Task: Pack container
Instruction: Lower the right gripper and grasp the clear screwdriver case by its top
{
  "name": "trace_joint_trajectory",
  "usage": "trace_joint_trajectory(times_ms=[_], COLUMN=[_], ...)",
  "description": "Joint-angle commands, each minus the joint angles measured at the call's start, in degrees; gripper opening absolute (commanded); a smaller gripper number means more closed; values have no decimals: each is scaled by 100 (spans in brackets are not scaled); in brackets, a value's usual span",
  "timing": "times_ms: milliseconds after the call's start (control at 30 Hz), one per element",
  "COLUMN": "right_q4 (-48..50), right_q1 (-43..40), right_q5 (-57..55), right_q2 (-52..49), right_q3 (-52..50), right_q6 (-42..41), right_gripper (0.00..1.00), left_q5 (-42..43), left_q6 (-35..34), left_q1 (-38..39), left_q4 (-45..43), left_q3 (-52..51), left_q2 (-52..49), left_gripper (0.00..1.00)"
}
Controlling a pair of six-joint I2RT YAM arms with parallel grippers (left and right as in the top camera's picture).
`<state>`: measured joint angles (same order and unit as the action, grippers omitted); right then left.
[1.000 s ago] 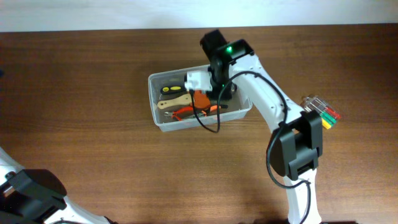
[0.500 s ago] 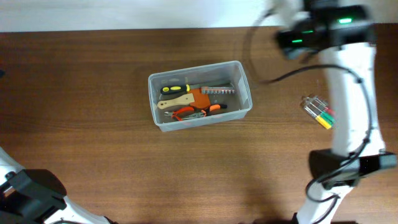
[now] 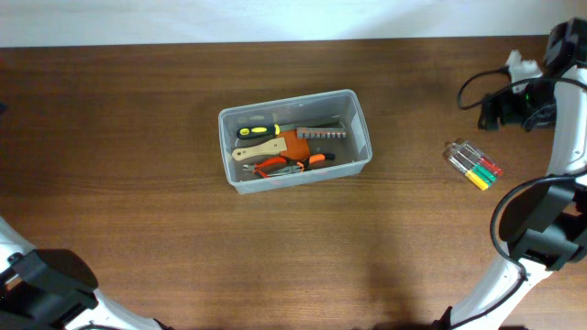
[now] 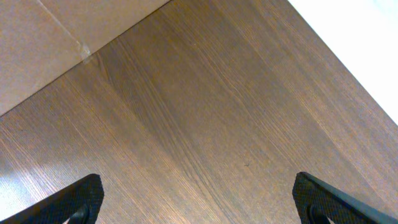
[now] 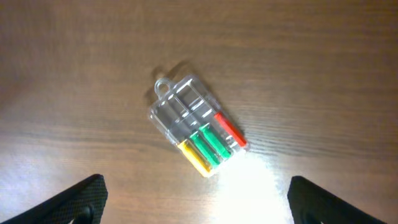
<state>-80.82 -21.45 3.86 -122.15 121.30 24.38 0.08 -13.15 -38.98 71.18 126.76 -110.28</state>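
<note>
Next, my right gripper turns its fingers and lowers to straddle the colored-handle end, since the case lies slanted.
The container, a clear plastic tub, sits mid-table holding several hand tools: a yellow-and-black screwdriver, a wooden-handled tool and orange pliers. A small clear case of yellow, green and red drivers lies on the table to its right. My right gripper hangs open above the table, with this case just ahead of its fingertips and nothing between them. In the overhead view the right gripper is at the far right, up from the case. My left gripper is open over bare wood.
The left arm's base occupies the bottom left corner, and the right arm rises along the right edge. A pale cardboard-like surface borders the table in the left wrist view. A bright glare patch lies beside the case.
My right arm has pulled out of the container and swung far right to above the clear case. Its jaws went from nearly shut to wide open. The left gripper has not moved.
</note>
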Motion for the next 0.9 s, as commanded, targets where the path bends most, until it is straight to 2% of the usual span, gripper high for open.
trace_joint_trajectory(times_ms=[0,200,333,567,733,867], right_q4=[79,258,422,820,1126,1340], right_q1=[50,52,55,144,267,286], right_q5=[214,-188,-527,-1021,-1207,-1180], right_q2=[-4,-7,-7,-11,-144,-354], right_q3=[-326,-1150,-1593,-2050,-2114,-2114], right_q6=[892,1449,1469,2079,2277,2273], right_gripper=[88,86,88,98,99,95], left_q5=[61,61,61,61,61,61], left_q6=[-76,-76,-76,-76,-76,-76], left_q1=[-17,-17,-17,-17,-17,-17], left_q4=[4,4,4,4,4,4], left_q3=[2,2,2,4,2,2], left_q2=[-68,-68,-68,-68,-68,-68], left_gripper=[99,99,99,99,99,99])
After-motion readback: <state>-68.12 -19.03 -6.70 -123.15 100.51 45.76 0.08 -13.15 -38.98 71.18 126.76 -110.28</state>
